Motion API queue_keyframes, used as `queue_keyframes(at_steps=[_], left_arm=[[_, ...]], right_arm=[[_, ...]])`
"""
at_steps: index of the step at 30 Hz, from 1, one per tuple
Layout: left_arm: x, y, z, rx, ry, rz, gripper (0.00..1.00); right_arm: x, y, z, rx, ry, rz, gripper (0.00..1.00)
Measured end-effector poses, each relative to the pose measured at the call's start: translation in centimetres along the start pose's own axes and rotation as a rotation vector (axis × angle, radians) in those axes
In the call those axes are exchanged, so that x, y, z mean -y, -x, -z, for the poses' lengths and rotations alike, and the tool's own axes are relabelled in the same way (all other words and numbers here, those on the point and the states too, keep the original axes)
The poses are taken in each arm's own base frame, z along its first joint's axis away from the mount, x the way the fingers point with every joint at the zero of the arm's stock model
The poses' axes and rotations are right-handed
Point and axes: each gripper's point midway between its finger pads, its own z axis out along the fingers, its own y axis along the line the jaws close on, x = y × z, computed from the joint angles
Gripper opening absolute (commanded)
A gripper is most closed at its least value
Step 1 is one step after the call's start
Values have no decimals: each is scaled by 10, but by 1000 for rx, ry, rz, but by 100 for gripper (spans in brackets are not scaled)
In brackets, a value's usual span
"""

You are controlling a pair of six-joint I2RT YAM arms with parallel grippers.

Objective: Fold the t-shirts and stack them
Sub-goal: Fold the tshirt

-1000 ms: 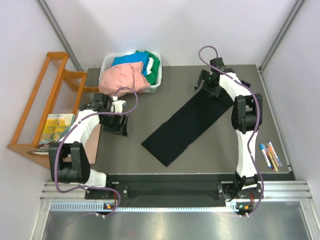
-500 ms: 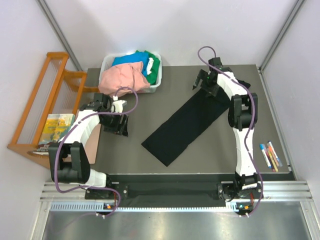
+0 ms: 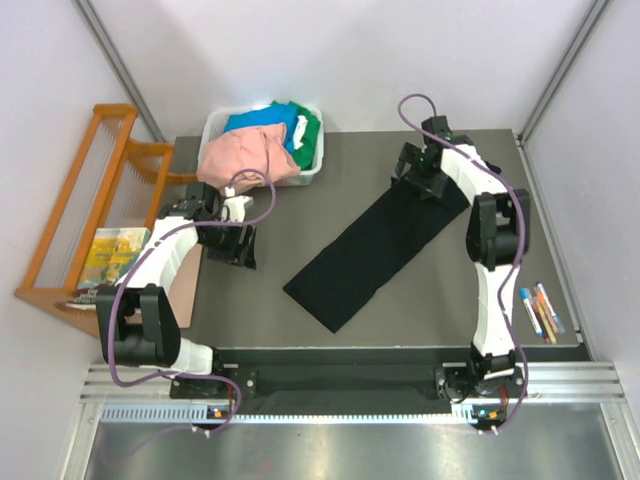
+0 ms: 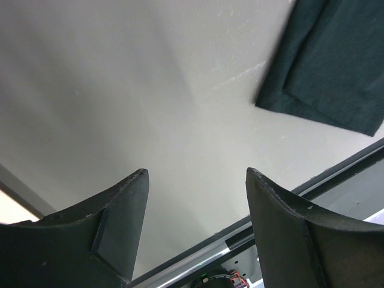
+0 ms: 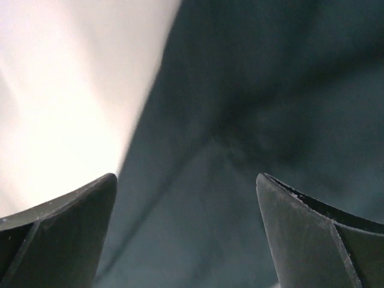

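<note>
The black strip still lies at full length, so my right gripper needs to move back along it next, down onto its corner nearest the front rail (image 3: 334, 326), and close.
A black t-shirt (image 3: 375, 247) lies folded into a long strip, slanting from the table's middle front to the back right. My right gripper (image 3: 417, 182) hovers open over its far end; the right wrist view shows dark cloth (image 5: 252, 120) close below the spread fingers, nothing held. My left gripper (image 3: 243, 248) is open and empty over bare table at the left; the left wrist view shows the strip's near corner (image 4: 327, 66) at upper right. Salmon-pink (image 3: 245, 158), blue (image 3: 262, 120) and green (image 3: 308, 130) shirts lie heaped in the white bin (image 3: 312, 170).
The white bin stands at the back left of the table. A wooden rack (image 3: 90, 190) with a booklet (image 3: 112, 255) stands on the table's left side. Several markers (image 3: 540, 308) lie at the right front. The table's front rail (image 4: 288, 207) shows in the left wrist view.
My right gripper has shifted slightly over the far end of the black strip. The left arm and the shirts have not visibly moved.
</note>
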Motion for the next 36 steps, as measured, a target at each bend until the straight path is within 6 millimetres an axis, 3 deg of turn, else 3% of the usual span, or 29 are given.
queue_keyframes(at_steps=[5, 9, 12, 14, 17, 19, 22, 27, 31, 36], left_arm=[[6, 23, 13, 55, -12, -32, 71], [15, 32, 16, 74, -32, -76, 71], [30, 29, 9, 45, -59, -127, 71], [49, 24, -5, -1, -74, -198, 71], [76, 11, -27, -85, -118, -280, 71], [85, 3, -39, -135, -146, -298, 70], [83, -5, -54, -195, -163, -279, 70], [75, -15, -75, -280, -169, -240, 69], [76, -16, -84, -306, -195, -216, 69], [79, -17, -98, -340, -231, -180, 68]], right_arm=[[4, -36, 75, 49, -35, 80, 100], [-34, -91, 135, 103, 44, 232, 100], [-61, -171, 159, 55, 147, 376, 96], [-67, -246, 159, -46, 185, 489, 93], [-49, -331, 148, -203, 155, 594, 89], [-34, -363, 146, -264, 124, 622, 88], [-29, -391, 145, -299, 103, 646, 87], [-41, -417, 134, -311, 100, 688, 84], [-54, -427, 127, -308, 106, 711, 82], [-69, -425, 123, -283, 114, 720, 75]])
